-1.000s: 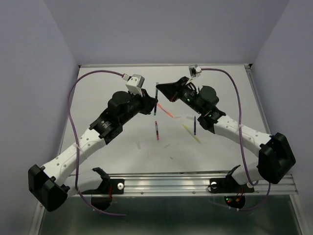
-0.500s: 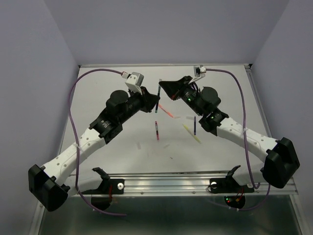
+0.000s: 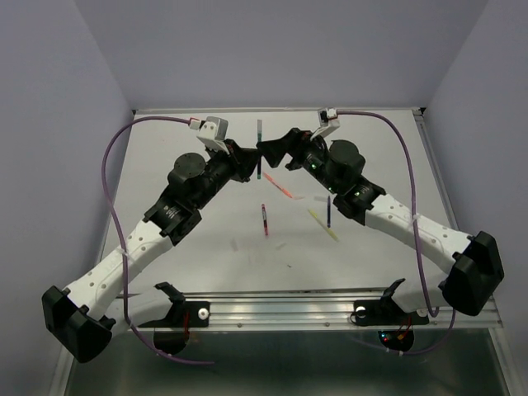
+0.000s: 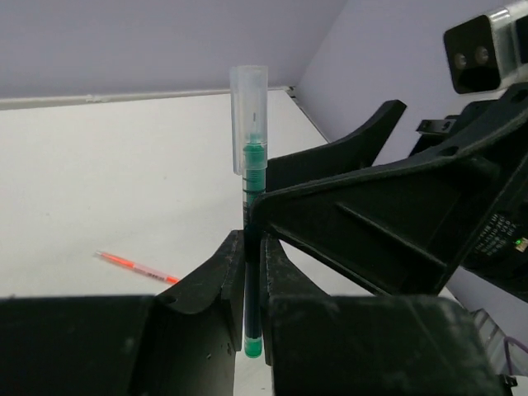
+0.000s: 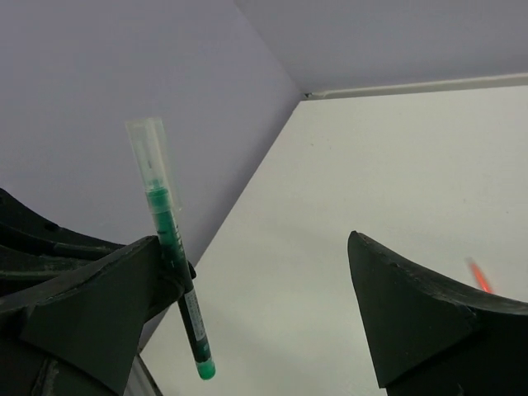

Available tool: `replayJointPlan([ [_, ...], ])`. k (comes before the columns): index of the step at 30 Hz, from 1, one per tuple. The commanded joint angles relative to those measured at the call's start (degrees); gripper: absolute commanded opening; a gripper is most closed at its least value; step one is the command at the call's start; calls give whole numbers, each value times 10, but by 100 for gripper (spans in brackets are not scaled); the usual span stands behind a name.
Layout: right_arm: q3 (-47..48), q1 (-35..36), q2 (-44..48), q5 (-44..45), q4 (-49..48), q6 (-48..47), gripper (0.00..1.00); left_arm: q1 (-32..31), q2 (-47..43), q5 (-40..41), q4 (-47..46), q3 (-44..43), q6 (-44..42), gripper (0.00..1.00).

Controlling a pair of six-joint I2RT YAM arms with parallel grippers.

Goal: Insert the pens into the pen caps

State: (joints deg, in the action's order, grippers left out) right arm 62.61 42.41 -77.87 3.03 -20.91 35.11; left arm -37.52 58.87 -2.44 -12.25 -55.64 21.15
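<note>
My left gripper should next swing and tilt down to the open tabletop below it and to its left in the top view, to release the capped pen.
A dark green pen (image 4: pixel 252 177) stands upright in my left gripper (image 4: pixel 254 272), which is shut on its barrel. A pale translucent pen cap (image 4: pixel 249 115) sits over the pen's tip. In the right wrist view the same pen (image 5: pixel 177 272) and cap (image 5: pixel 148 157) stand beside the left finger of my right gripper (image 5: pixel 256 247), which is open wide and holds nothing. From above, the pen (image 3: pixel 259 148) stands between the left gripper (image 3: pixel 250 162) and the right gripper (image 3: pixel 269 148) over the far middle of the table.
Loose on the table lie an orange-pink pen (image 3: pixel 279 186), a red pen (image 3: pixel 265 219), a yellow pen (image 3: pixel 323 224) and a dark blue pen (image 3: pixel 328 210). Faint pale caps (image 3: pixel 234 245) lie nearer the front. A metal rail (image 3: pixel 313 309) runs along the near edge.
The right gripper has gone from shut to wide open, letting go of the cap, which stays on the green pen. The left arm lifted the pen slightly higher.
</note>
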Motion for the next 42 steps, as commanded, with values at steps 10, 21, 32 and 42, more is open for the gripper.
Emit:
replayJointPlan([
  [10, 38, -17, 77, 240, 172, -76, 100, 114, 85, 56, 98, -55, 36, 0],
  [21, 23, -133, 14, 158, 313, -48, 100, 218, 286, 171, 308, -198, -54, 0],
  [32, 19, -157, -28, 176, 312, -94, 100, 309, 425, 122, 277, -222, -138, 0],
  [42, 24, -162, -49, 165, 313, -109, 100, 354, 504, 84, 268, -233, -173, 6],
])
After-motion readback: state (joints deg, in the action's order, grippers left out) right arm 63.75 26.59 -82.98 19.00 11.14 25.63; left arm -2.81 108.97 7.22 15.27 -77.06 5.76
